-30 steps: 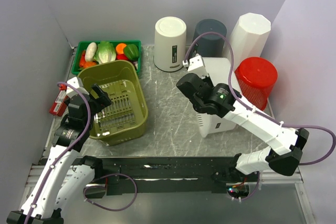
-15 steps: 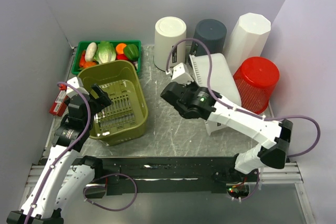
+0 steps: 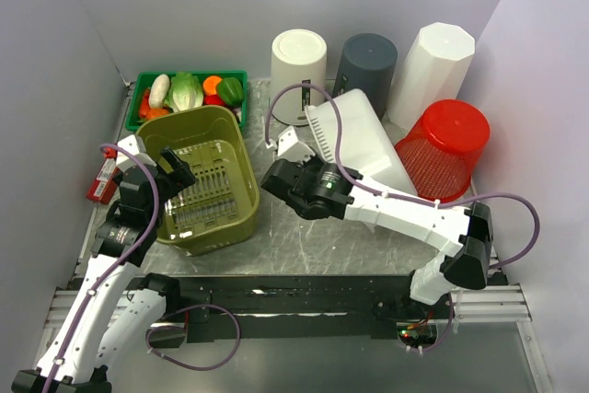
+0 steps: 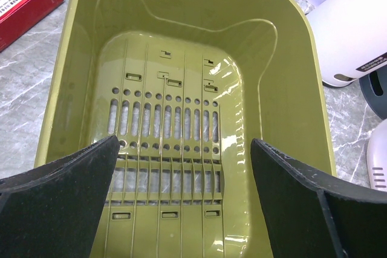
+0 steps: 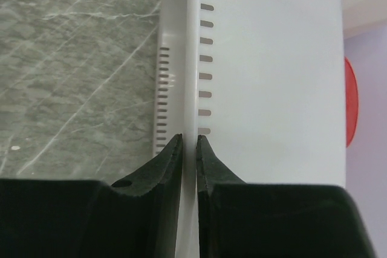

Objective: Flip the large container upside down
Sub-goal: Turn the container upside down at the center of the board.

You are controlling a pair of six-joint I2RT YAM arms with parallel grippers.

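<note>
My right gripper should lower the rim of the container, which is still tipped, onto the bare tabletop by the basket and let go. That spot is below it, to its left in the top view.
The large container [image 3: 363,135] is a white rectangular tub with slotted walls. It stands tipped up on the table, leaning toward the back right. My right gripper [image 3: 317,165] is shut on its thin rim, which in the right wrist view runs straight up between the two black fingers [image 5: 188,138], with the tub's white wall [image 5: 272,58] to the right. My left gripper [image 3: 175,167] hangs open over an olive green basket [image 3: 198,181]. In the left wrist view its gripper [image 4: 184,143] holds nothing above the basket's slotted floor [image 4: 181,58].
Along the back stand a white round bin [image 3: 299,62], a dark grey bin [image 3: 366,57] and a white faceted bin [image 3: 433,62]. A red mesh basket [image 3: 448,149] sits upside down right of the tub. A green tray of vegetables [image 3: 189,91] and a red box [image 3: 103,179] are at the left.
My right arm has swung left and down a little with the white tub's rim in its grip, the tub still tipped up. The left arm has not moved.
</note>
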